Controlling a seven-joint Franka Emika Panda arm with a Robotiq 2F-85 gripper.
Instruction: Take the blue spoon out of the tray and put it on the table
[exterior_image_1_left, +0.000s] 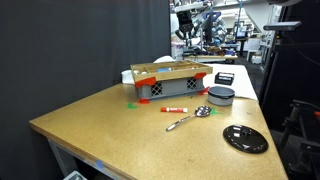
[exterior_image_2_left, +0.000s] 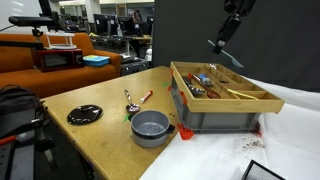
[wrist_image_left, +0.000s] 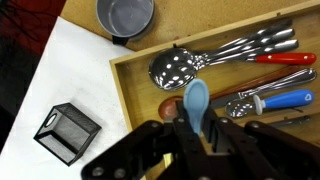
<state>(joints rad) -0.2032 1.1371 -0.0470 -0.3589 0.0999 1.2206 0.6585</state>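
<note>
My gripper will next carry the blue spoon (wrist_image_left: 197, 100) over past the tray's rim and down to the white cloth (wrist_image_left: 90, 58) beside the grey bowl, because that spot is empty.
My gripper (wrist_image_left: 198, 128) is shut on the blue spoon (wrist_image_left: 197, 100), with the spoon's light-blue bowl sticking out past the fingers. In both exterior views the gripper (exterior_image_2_left: 226, 46) (exterior_image_1_left: 179, 46) hangs well above the tray (exterior_image_2_left: 215, 115) (exterior_image_1_left: 170, 90). The tray is wooden and sits on a grey lattice crate with orange-red corners, standing on the wooden table (exterior_image_1_left: 110, 130) (exterior_image_2_left: 100, 95). In the wrist view the tray's wooden rim (wrist_image_left: 122, 85) and its inside lie right below me. It holds several metal spoons (wrist_image_left: 180, 68), a red-handled utensil (wrist_image_left: 290, 58) and a blue-handled utensil (wrist_image_left: 285, 100).
A round grey bowl (exterior_image_2_left: 150, 127) (exterior_image_1_left: 221, 95) (wrist_image_left: 125, 15) stands beside the tray. A metal spoon (exterior_image_1_left: 190, 118) and a red marker (exterior_image_1_left: 175, 108) lie on the table, with a black disc (exterior_image_1_left: 245, 138) (exterior_image_2_left: 84, 115) nearby. A small black wire box (wrist_image_left: 66, 132) sits on white cloth.
</note>
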